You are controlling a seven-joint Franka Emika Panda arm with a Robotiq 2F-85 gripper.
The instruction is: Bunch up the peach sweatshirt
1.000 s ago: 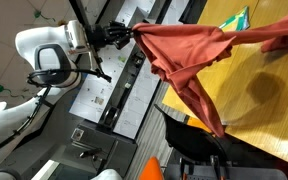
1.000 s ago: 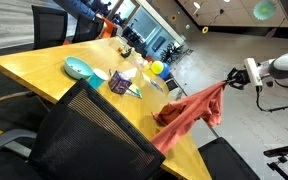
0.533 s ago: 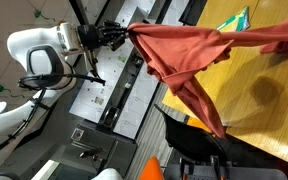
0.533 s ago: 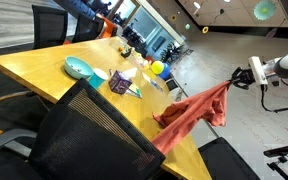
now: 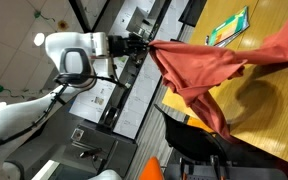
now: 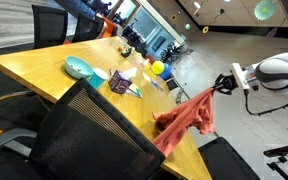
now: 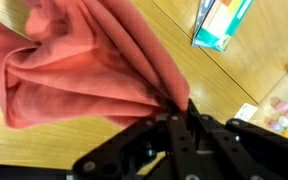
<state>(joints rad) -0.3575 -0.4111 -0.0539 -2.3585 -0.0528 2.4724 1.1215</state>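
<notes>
My gripper moves outward and down toward the crumpled fabric [image 5: 212, 72] [image 7: 76, 62] next and releases, since the held edge is stretched off the table.
The peach sweatshirt [image 5: 209, 65] is a large salmon-orange cloth stretched from my gripper across the corner of the wooden table [image 5: 269, 105], with part hanging over the edge. In an exterior view it droops off the table corner [image 6: 189, 118]. My gripper [image 5: 144, 45] is shut on one edge of the sweatshirt, off the table's side, and holds it in the air. It shows also from the opposite side [image 6: 222, 84]. In the wrist view the fabric [image 7: 79, 65] hangs crumpled over the wood from the jaws [image 7: 179, 108], which pinch a fold.
A green-and-yellow booklet [image 5: 229, 27] lies on the table beyond the sweatshirt, also seen in the wrist view [image 7: 222, 22]. A teal bowl [image 6: 79, 68], a tissue box and small items sit mid-table. Black chairs [image 6: 89, 135] stand at the table's edge.
My gripper has moved toward the table with the sweatshirt edge. The cloth is less stretched and more gathered, and the booklet is now fully uncovered.
</notes>
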